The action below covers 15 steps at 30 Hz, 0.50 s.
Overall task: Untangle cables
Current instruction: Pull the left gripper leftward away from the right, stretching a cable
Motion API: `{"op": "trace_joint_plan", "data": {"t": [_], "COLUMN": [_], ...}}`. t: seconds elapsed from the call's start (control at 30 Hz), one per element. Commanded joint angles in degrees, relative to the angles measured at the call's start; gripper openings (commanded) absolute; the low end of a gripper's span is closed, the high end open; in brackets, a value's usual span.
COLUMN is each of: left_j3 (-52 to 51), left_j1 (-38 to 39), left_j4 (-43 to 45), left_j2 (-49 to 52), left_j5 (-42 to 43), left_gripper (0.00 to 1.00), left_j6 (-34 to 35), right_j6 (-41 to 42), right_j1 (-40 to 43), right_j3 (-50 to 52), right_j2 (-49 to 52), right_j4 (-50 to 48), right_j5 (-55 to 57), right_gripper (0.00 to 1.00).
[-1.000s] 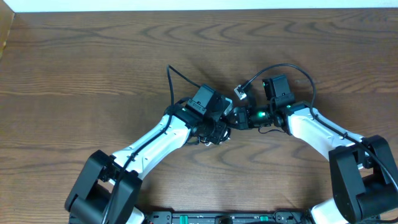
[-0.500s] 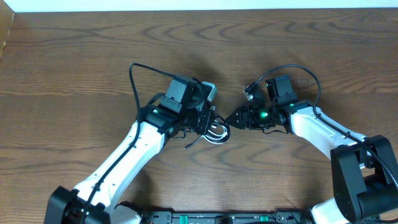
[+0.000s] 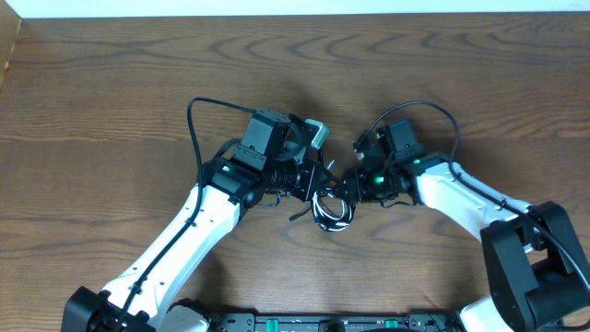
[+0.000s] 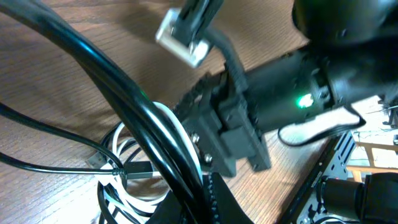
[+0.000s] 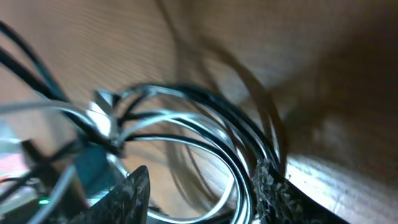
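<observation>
The left gripper will next pull the black cable from the bunched coil to the left in the overhead view and let it go, because open tabletop is that way.
The cables [image 3: 332, 214] are a small coil of thin black cords and a white one, held up above the wooden table between my two grippers. My left gripper [image 3: 309, 184] is at the coil's upper left. In the left wrist view its jaws [image 4: 208, 193] are shut on black cords, and white loops [image 4: 127, 142] and a small plug [image 4: 99, 160] lie just beyond. My right gripper [image 3: 350, 184] is at the coil's upper right. In the right wrist view its fingers [image 5: 205, 193] are open, with the cable loops [image 5: 186, 118] between them, close to the right finger.
Thick black arm cables [image 3: 433, 109] arch over each wrist, one on the left arm [image 3: 194, 120] and one on the right arm. The right arm's body with a green light [image 4: 301, 99] fills the left wrist view, close by. Bare wooden table [image 3: 111, 83] surrounds the arms.
The left arm rose. The coil has come up with the left gripper. The right gripper has moved left and down onto the coil.
</observation>
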<state>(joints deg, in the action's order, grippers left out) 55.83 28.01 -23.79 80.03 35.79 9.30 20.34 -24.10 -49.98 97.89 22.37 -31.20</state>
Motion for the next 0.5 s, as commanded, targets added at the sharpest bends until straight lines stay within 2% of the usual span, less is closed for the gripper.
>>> {"op": "trace_joint_plan", "data": {"t": [0.0,0.3,0.47], "left_j3": [-0.2,-0.15,-0.15], "left_j1": [-0.09,-0.09,-0.09], "left_j4": [0.39,0.39,0.39], "left_j2": [-0.85,-0.85,-0.85], "left_j5": [1.31,1.31,1.29], "left_gripper": [0.08,0.08,0.08], "left_j6": [0.94,0.94,0.94], "right_j6": [-0.48,-0.48,-0.44], "right_j1": [-2.1,-4.68,-4.87], "right_j3": [-0.11,0.74,2.25], "right_j2": [0.28,0.28,0.28], "right_j4": [1.42,2.99,2.86], "right_j5": [7.13,15.54,17.7], "right_gripper": [0.49,0.43,0.36]}}
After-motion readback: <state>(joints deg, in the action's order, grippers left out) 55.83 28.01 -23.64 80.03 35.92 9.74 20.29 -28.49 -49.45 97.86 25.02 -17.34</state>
